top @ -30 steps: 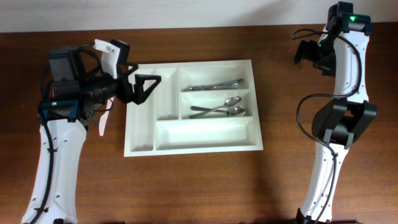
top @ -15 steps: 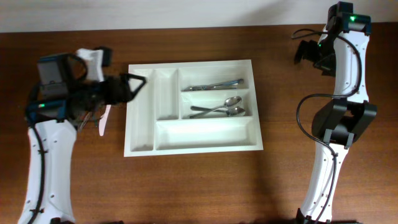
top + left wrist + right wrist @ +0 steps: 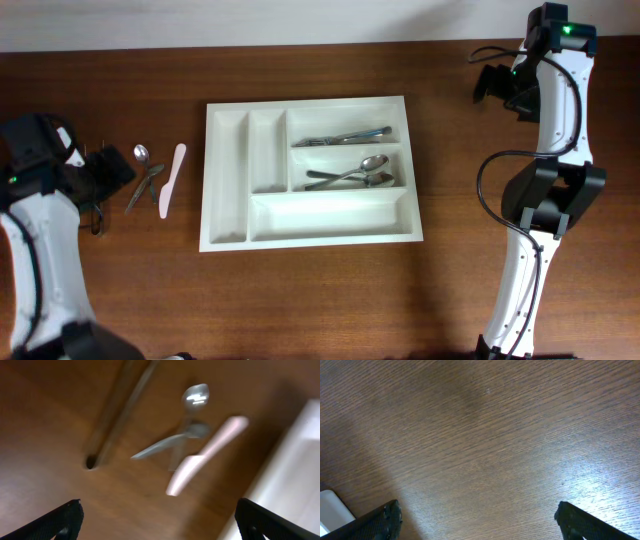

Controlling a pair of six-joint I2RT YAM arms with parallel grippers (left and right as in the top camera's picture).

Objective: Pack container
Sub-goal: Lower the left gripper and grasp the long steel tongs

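The left gripper will move down and to the left in the wrist view next, around the near end of the thin metal utensil, which is still lying outside the container.
The container [image 3: 228, 240], a large white cutlery tray with five compartments, lies mid-table. Its upper right compartment holds metal cutlery [image 3: 347, 135], and two spoons [image 3: 352, 173] lie in the one below. On the bare table left of it lie two small metal spoons [image 3: 141, 172] [image 3: 192, 400] and a white flat utensil [image 3: 172, 180] [image 3: 207, 455]. My left gripper [image 3: 112, 172] [image 3: 160, 521] is open and empty, just left of those loose pieces. My right gripper [image 3: 493, 84] [image 3: 477, 516] is open and empty over bare wood at the far right. The container's edge [image 3: 297, 465] shows blurred in the left wrist view.
A long thin dark object [image 3: 120, 415] lies left of the loose spoons, too blurred to name. A white corner of the container [image 3: 331, 505] shows at the lower left of the right wrist view. The right arm's lower body [image 3: 550, 200] stands right of the container.
My left arm has pulled back from over the container's left compartments to the far left, uncovering the loose spoons and white utensil. The right arm has not moved.
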